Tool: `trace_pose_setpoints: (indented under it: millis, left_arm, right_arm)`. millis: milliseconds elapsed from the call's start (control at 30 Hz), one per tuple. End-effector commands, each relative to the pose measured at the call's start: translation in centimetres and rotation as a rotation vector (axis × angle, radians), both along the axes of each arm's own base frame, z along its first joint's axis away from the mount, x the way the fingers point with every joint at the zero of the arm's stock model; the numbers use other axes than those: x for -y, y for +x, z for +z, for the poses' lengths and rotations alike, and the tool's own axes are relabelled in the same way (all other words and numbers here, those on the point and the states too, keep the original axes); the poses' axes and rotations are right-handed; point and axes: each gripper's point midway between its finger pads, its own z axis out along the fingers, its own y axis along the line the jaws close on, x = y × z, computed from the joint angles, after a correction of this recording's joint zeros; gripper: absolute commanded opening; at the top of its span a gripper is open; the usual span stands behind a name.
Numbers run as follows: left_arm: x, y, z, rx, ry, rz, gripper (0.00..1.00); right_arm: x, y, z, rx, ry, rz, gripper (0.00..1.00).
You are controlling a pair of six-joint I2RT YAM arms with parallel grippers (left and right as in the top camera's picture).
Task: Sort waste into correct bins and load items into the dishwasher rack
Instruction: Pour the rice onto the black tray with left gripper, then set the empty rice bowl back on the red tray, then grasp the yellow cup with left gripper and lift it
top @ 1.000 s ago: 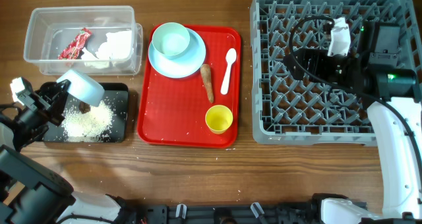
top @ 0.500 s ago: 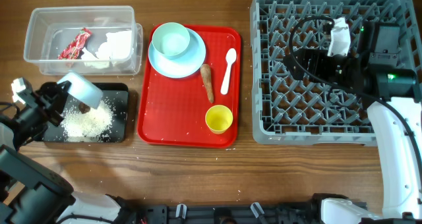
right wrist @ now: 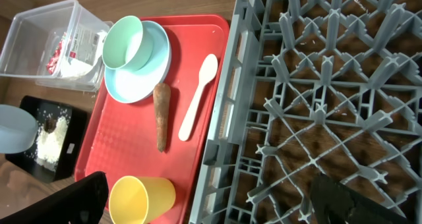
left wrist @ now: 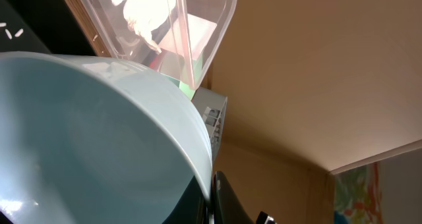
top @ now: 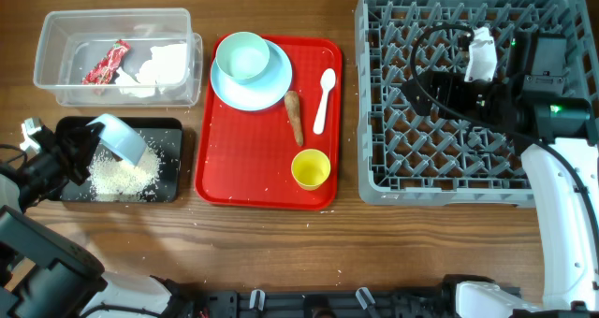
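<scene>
I need to carry the emptied bowl across with my left gripper next, lower it and release it, because the tray's bare patch (top: pixel 253 164) is to the right of my left gripper in the overhead view.
My left gripper (top: pixel 86 142) is shut on the rim of a small pale bowl (top: pixel 119 137), held tilted over the shallow black bin (top: pixel 70 189), where white crumbs (top: pixel 117 176) lie. In the left wrist view the bowl (left wrist: pixel 99 138) fills the lower left of the frame, pinched at the gripper (left wrist: pixel 210 199). The clear bin (top: pixel 112 23) holds the red wrapper (top: pixel 106 63) and the tissue (top: pixel 159 67). The plate (top: pixel 267 89), second bowl (top: pixel 242 55), carrot (top: pixel 295 115), spoon (top: pixel 324 99) and yellow cup (top: pixel 311 168) sit on the red tray. My right gripper (top: pixel 423 86) is open and empty above the dishwasher rack (top: pixel 468 159).
The red tray (top: pixel 243 159) lies between the bins and the rack. The right wrist view shows the rack's left edge (right wrist: pixel 231 118), the cup (right wrist: pixel 142 197), the carrot (right wrist: pixel 161 115), the spoon (right wrist: pixel 196 95) and a small dark lump (right wrist: pixel 50 124) in the black bin.
My left gripper has lowered and turned the bowl a little over the black bin. The right arm has not moved.
</scene>
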Motion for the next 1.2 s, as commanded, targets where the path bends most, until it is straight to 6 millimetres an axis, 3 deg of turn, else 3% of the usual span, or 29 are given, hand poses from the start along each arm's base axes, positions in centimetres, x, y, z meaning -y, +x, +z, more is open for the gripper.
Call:
trace_pose_setpoints:
  millis: [0,133,167,267,400,467,500,533,600,667,800,1000,1033,1067,1100,1133,1167]
  left_arm:
    - [-0.1,0.0,0.3,0.003,-0.018,0.008,0.04]
    - [0.4,0.1,1.1,0.043,-0.053,-0.003,0.04]
    - [-0.2,0.2,0.2,0.015,0.001,0.004,0.04]
    - [0.8,0.4,0.9,0.025,-0.044,-0.014,0.04]
    - [7.9,2.3,3.3,0.106,0.15,-0.237,0.04]
    - [11.2,2.5,3.0,0.076,0.309,-0.327,0.04]
    - [14.1,2.4,2.7,0.06,0.416,-0.405,0.04]
    - [17.0,2.4,2.0,0.049,0.525,-0.487,0.04]
    - [20.5,2.2,0.9,0.049,0.636,-0.589,0.04]
    - [24.5,1.3,-1.4,0.016,0.833,-0.715,0.04]
    - [28.0,0.0,-5.5,-0.04,1.212,-0.847,0.04]
    - [31.3,-2.6,-10.5,-0.099,1.342,-1.038,0.04]
    - [31.5,-2.9,-11.0,-0.111,1.345,-1.057,0.13]
    - [31.5,-3.2,-11.4,-0.123,1.346,-1.07,0.35]
    - [31.5,-3.2,-11.4,-0.126,1.346,-1.071,0.47]
    - [31.3,-3.0,-11.0,-0.125,1.344,-1.06,0.58]
    - [30.9,-2.3,-9.3,-0.132,1.33,-1.025,0.67]
  right_arm:
    - [0.0,0.1,-0.2,-0.01,-0.002,-0.003,1.0]
    - [0.0,0.1,-0.2,-0.009,-0.003,-0.002,1.0]
    - [0.0,0.1,-0.2,-0.009,-0.002,-0.002,1.0]
    - [0.0,0.1,-0.2,-0.008,-0.003,-0.002,1.0]
    - [0.0,0.2,-0.2,-0.007,-0.006,-0.004,1.0]
    - [0.0,0.1,-0.2,-0.009,-0.004,-0.006,1.0]
    - [0.0,0.1,-0.2,-0.008,-0.004,-0.006,1.0]
    - [0.0,0.1,-0.2,-0.009,-0.004,-0.006,1.0]
    - [0.0,0.1,-0.3,-0.011,-0.004,-0.007,1.0]
    - [0.0,0.1,-0.3,-0.013,-0.003,-0.007,1.0]
    - [0.0,0.1,-0.3,-0.012,-0.003,-0.007,1.0]
    - [0.1,-0.2,-0.6,-0.027,-0.011,-0.011,1.0]
    - [0.4,-0.2,-0.8,-0.035,-0.023,-0.019,1.0]
    - [0.4,-0.4,-1.0,-0.042,-0.025,-0.02,1.0]
    - [0.4,-0.4,-1.0,-0.042,-0.025,-0.02,1.0]
    - [0.4,-0.3,-1.0,-0.04,-0.026,-0.02,1.0]
    - [0.4,-0.3,-1.0,-0.04,-0.024,-0.02,1.0]
